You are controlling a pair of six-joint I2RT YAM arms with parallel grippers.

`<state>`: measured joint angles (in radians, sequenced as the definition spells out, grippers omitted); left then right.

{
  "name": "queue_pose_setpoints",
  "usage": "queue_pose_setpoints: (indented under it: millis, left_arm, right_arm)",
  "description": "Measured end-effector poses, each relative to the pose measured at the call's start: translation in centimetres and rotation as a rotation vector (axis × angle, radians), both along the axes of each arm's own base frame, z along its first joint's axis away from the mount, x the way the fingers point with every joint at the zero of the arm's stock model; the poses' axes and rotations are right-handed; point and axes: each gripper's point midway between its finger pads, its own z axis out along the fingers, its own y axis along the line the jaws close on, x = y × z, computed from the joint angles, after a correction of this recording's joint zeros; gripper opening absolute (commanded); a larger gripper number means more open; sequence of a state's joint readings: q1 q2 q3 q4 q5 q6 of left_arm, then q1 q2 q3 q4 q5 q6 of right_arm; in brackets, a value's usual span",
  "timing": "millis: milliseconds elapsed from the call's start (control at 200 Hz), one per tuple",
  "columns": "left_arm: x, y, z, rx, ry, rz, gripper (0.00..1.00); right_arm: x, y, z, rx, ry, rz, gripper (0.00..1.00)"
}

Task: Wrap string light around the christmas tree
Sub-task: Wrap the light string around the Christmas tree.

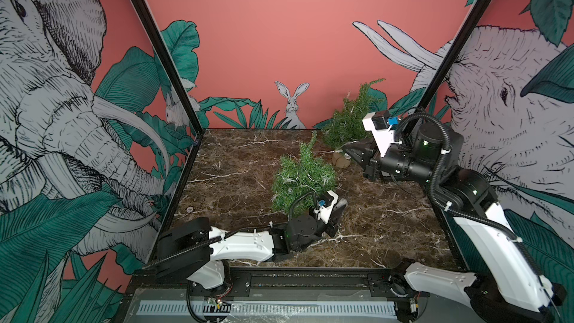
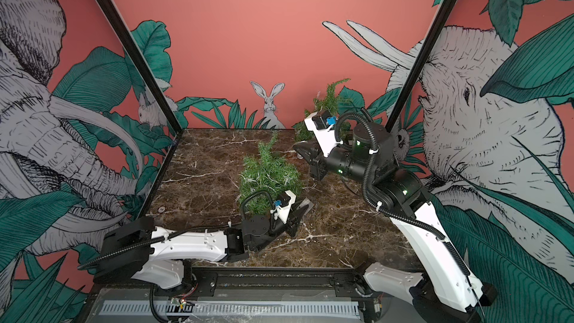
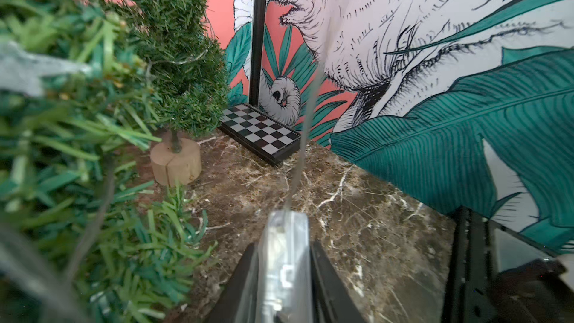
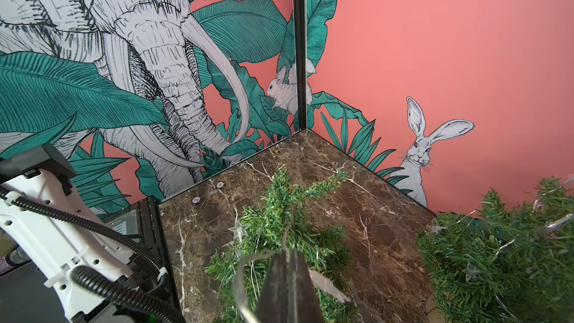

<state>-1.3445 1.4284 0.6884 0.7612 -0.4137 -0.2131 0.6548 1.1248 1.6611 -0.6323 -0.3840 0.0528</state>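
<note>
I will next ease my right gripper down toward the light green tree's branches below its fingers and let go of the wire, while my left gripper holds the box (image 3: 284, 262).
A light green christmas tree (image 1: 302, 178) with star lights (image 4: 236, 229) on it stands mid-table. My left gripper (image 1: 340, 208) sits low at its near right side, shut on the string light's clear battery box (image 3: 284, 262), which fills the gap between both fingers (image 3: 326, 274). A thin wire (image 3: 310, 104) rises from that box. My right gripper (image 1: 346, 150) hovers to the right of the tree, shut on the string light wire (image 4: 287, 228), with loops trailing beside its fingertips. A second, darker tree (image 1: 351, 119) on a wooden stump (image 3: 175, 163) stands at the back right, also strung with lights.
A black and white checkerboard (image 3: 261, 132) lies against the right wall in the back corner. The marble table (image 1: 236, 163) is walled on three sides by printed panels. The right arm (image 1: 413, 156) reaches over the table's right part.
</note>
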Motion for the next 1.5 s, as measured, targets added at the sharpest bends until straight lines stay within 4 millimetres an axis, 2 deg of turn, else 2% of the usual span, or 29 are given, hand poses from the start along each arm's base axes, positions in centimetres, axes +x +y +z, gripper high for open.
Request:
queue_pose_setpoints:
  millis: [250, 380, 480, 560, 670, 735, 785, 825, 960, 1055, 1115, 1310, 1501]
  left_arm:
    - [-0.7, 0.4, 0.0, 0.032, 0.019, -0.039, 0.25]
    - [-0.9, 0.5, -0.1, 0.043, 0.022, -0.048, 0.24]
    - [-1.1, 0.6, -0.2, 0.056, 0.026, -0.059, 0.20]
    - [-1.3, 0.9, -0.2, 0.076, 0.033, -0.066, 0.16]
    - [-1.8, 1.5, 0.7, 0.088, 0.047, -0.083, 0.13]
    - [-2.1, 2.0, 1.9, 0.083, 0.052, -0.093, 0.07]
    - [-2.3, 2.6, 2.9, 0.073, 0.053, -0.097, 0.00]
    - [-2.4, 3.3, 3.6, 0.064, 0.052, -0.096, 0.00]
    - [-2.7, 5.9, 6.0, 0.014, 0.038, -0.080, 0.00]
    - [-3.1, 7.9, 7.2, -0.026, 0.026, -0.078, 0.00]
    - [-3.3, 8.7, 7.5, -0.027, 0.025, -0.079, 0.00]
    - [-3.8, 11.3, 7.4, 0.014, 0.037, -0.073, 0.00]
    - [-4.2, 14.5, 8.4, -0.007, 0.034, -0.048, 0.00]
  right_arm:
    - [0.2, 0.1, 0.2, 0.019, 0.004, -0.006, 0.00]
    - [0.2, 0.1, 0.2, 0.024, 0.010, -0.007, 0.06]
    - [0.4, 0.3, -0.1, 0.025, 0.019, -0.008, 0.11]
    - [0.6, 0.4, -0.4, 0.030, 0.024, -0.009, 0.10]
    - [0.9, 0.7, -1.4, 0.032, 0.045, -0.009, 0.12]
    - [1.2, 0.9, -2.3, 0.032, 0.064, -0.011, 0.17]
    - [1.4, 1.1, -3.0, 0.033, 0.086, -0.014, 0.21]
    - [1.6, 1.2, -3.5, 0.036, 0.099, -0.017, 0.25]
    - [2.1, 1.8, -4.8, 0.059, 0.139, -0.018, 0.29]
    - [2.3, 2.0, -5.2, 0.073, 0.157, -0.018, 0.40]
    - [2.4, 2.1, -5.1, 0.080, 0.154, -0.019, 0.45]
    - [2.7, 1.7, -5.0, 0.092, 0.136, -0.049, 0.51]
    - [3.2, 0.8, -5.0, 0.092, 0.105, -0.106, 0.61]
